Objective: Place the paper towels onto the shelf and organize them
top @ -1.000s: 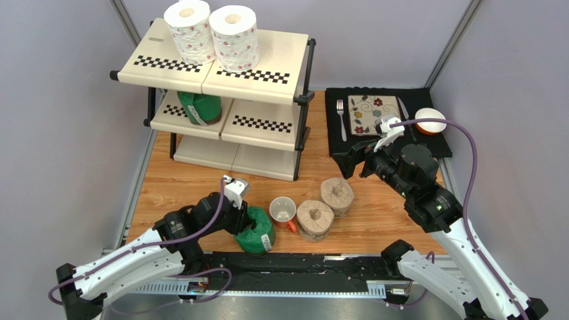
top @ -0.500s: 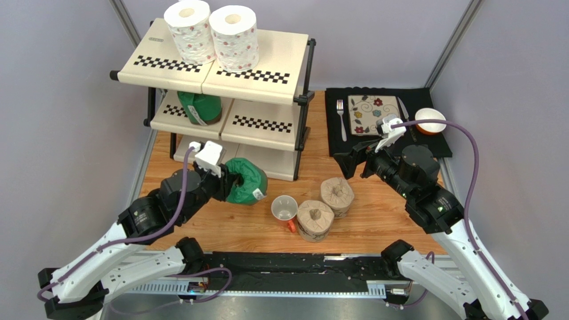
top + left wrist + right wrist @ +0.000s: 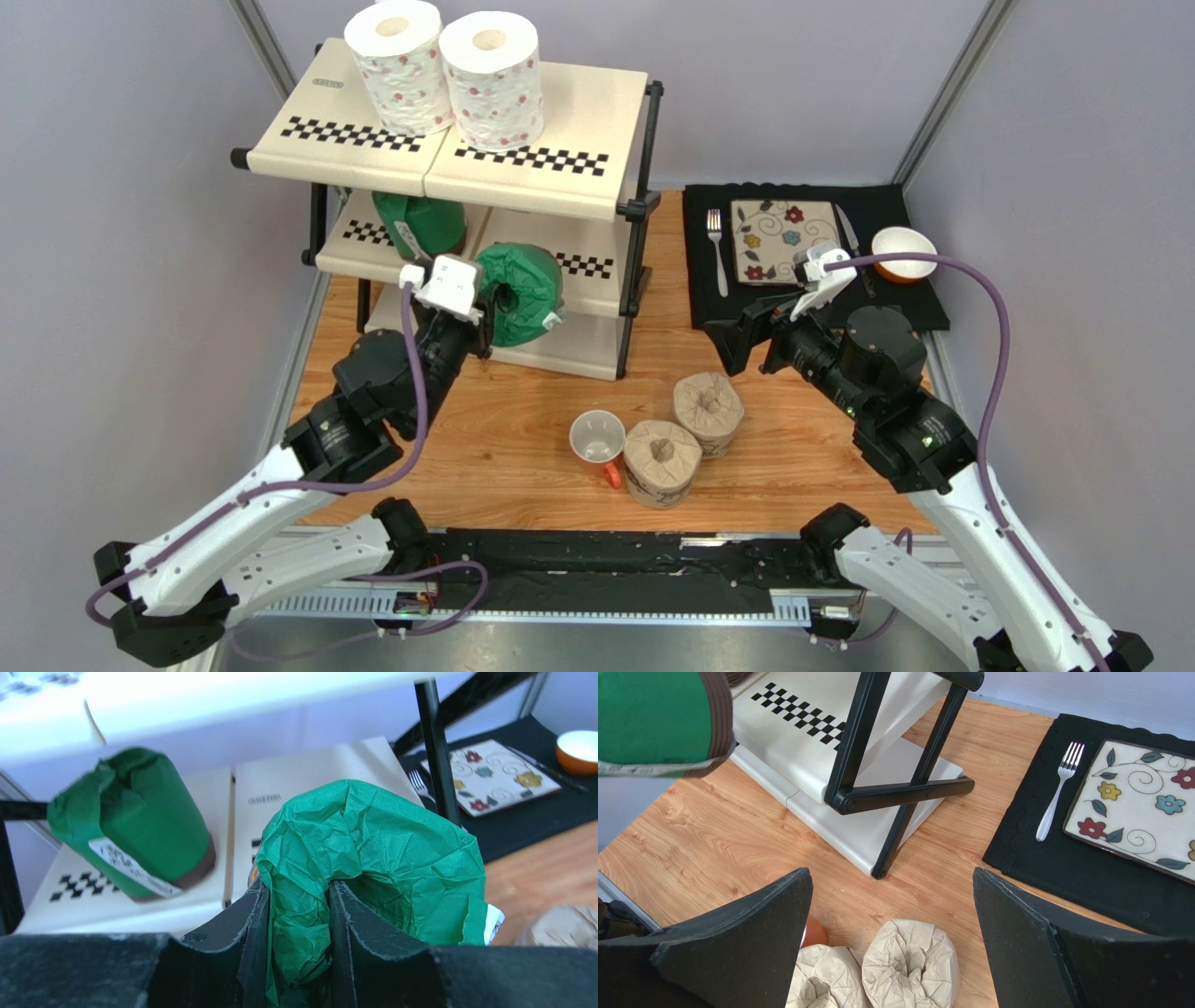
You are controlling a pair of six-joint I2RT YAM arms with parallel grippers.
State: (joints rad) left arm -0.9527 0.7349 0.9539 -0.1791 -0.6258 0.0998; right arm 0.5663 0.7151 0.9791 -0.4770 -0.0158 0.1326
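Next, my left gripper moves outward and slides its roll beneath the shelf's top level onto the middle level's bare space, since the other green roll [image 3: 418, 224] stands right beside it.
My left gripper [image 3: 484, 301] is shut on a green-wrapped roll [image 3: 522, 290], pinching its paper top [image 3: 309, 917], and holds it in the air at the front of the shelf's [image 3: 554, 157] middle tier. A second green roll [image 3: 418, 224] [image 3: 133, 833] stands on that tier at the left. Two white floral rolls [image 3: 400, 63] [image 3: 494, 77] stand on the top tier. Two tan rolls [image 3: 661, 462] [image 3: 709, 410] stand on the table, also in the right wrist view [image 3: 910, 966]. My right gripper [image 3: 746, 336] is open and empty above the table, right of the shelf.
An orange-red mug, white inside [image 3: 596, 441], stands left of the tan rolls. A black placemat [image 3: 884, 224] at the back right holds a fork [image 3: 717, 249], a floral plate [image 3: 783, 238] and an orange bowl [image 3: 905, 254]. Grey walls enclose the table.
My left arm has lifted the green roll from the table's front edge and carried it away and up to the front of the middle tier. The right arm has not moved.
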